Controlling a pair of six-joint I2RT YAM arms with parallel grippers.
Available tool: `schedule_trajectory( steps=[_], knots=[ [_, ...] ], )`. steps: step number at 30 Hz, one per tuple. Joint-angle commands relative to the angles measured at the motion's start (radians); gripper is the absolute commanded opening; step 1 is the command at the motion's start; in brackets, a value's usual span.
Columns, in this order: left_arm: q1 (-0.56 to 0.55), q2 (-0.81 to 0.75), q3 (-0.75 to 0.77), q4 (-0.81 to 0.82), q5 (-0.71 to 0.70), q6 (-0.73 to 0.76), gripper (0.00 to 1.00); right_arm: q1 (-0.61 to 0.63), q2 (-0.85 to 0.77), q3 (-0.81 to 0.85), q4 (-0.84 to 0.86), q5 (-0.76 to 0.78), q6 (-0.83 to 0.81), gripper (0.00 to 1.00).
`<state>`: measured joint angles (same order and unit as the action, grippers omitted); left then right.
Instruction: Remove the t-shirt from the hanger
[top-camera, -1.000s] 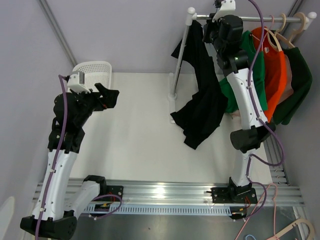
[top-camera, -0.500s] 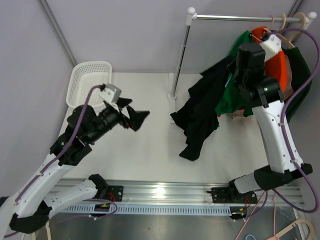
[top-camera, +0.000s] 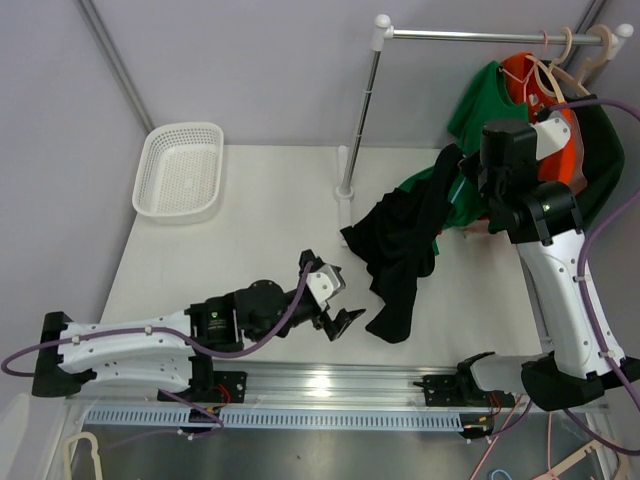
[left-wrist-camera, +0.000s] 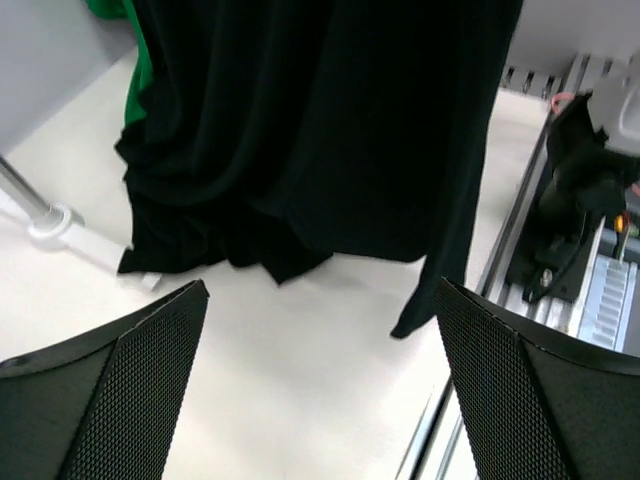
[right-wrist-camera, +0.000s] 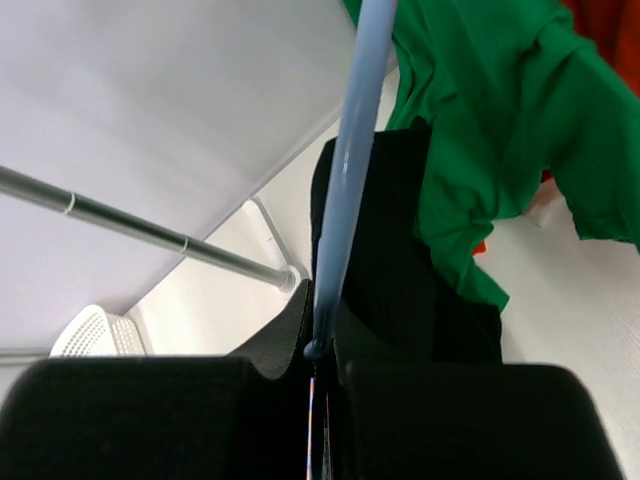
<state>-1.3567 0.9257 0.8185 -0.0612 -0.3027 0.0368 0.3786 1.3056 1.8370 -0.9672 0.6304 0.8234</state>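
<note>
My open left gripper moves to the right in the top view next until its fingers straddle the shirt's near edge, because that edge hangs loose.
A black t-shirt (top-camera: 405, 245) hangs from a light blue hanger (right-wrist-camera: 350, 150), its lower part draped on the table. My right gripper (top-camera: 468, 170) is shut on the hanger's hook, holding it off the rail; in the right wrist view the hook is pinched between the fingers (right-wrist-camera: 320, 345) and the shirt (right-wrist-camera: 390, 270) hangs behind. My left gripper (top-camera: 333, 295) is open and empty, low over the table just left of the shirt's hem. In the left wrist view the shirt (left-wrist-camera: 320, 130) hangs ahead of the open gripper (left-wrist-camera: 320, 300), apart from it.
A white basket (top-camera: 180, 170) sits at the far left. The rack's upright pole (top-camera: 362, 110) and its foot (left-wrist-camera: 55, 220) stand behind the shirt. Green (top-camera: 480, 100), orange (top-camera: 525, 75) and dark green (top-camera: 600, 160) shirts hang on the rail. A metal rail (top-camera: 330, 385) edges the front.
My right gripper took the hanger with the black shirt off the rail and lowered it rightward. My left arm swung from near the basket to the front centre, beside the shirt's hem.
</note>
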Motion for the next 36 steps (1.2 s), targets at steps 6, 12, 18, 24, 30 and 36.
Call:
schedule_trajectory(
  steps=[6,12,18,24,30,36],
  knots=[
    [-0.041,0.168,0.109,0.38,0.088,0.081,0.99,0.013,-0.083,-0.071,0.093,-0.038,0.017,0.0],
    [-0.047,0.234,0.13,0.454,0.175,0.075,0.99,0.013,-0.081,-0.065,0.108,-0.047,0.003,0.0],
    [-0.058,0.286,0.12,0.512,0.223,0.083,0.99,0.016,-0.08,-0.056,0.114,-0.06,-0.01,0.0],
    [-0.055,0.439,0.258,0.474,0.093,0.1,0.48,0.019,-0.091,-0.059,0.122,-0.081,-0.012,0.0],
    [-0.058,0.46,0.292,0.448,0.013,0.074,0.01,0.019,-0.085,-0.045,0.124,-0.083,-0.039,0.0],
    [-0.172,0.323,0.17,0.433,0.102,0.118,0.0,0.02,0.015,0.101,0.052,-0.101,-0.105,0.0]
  ],
)
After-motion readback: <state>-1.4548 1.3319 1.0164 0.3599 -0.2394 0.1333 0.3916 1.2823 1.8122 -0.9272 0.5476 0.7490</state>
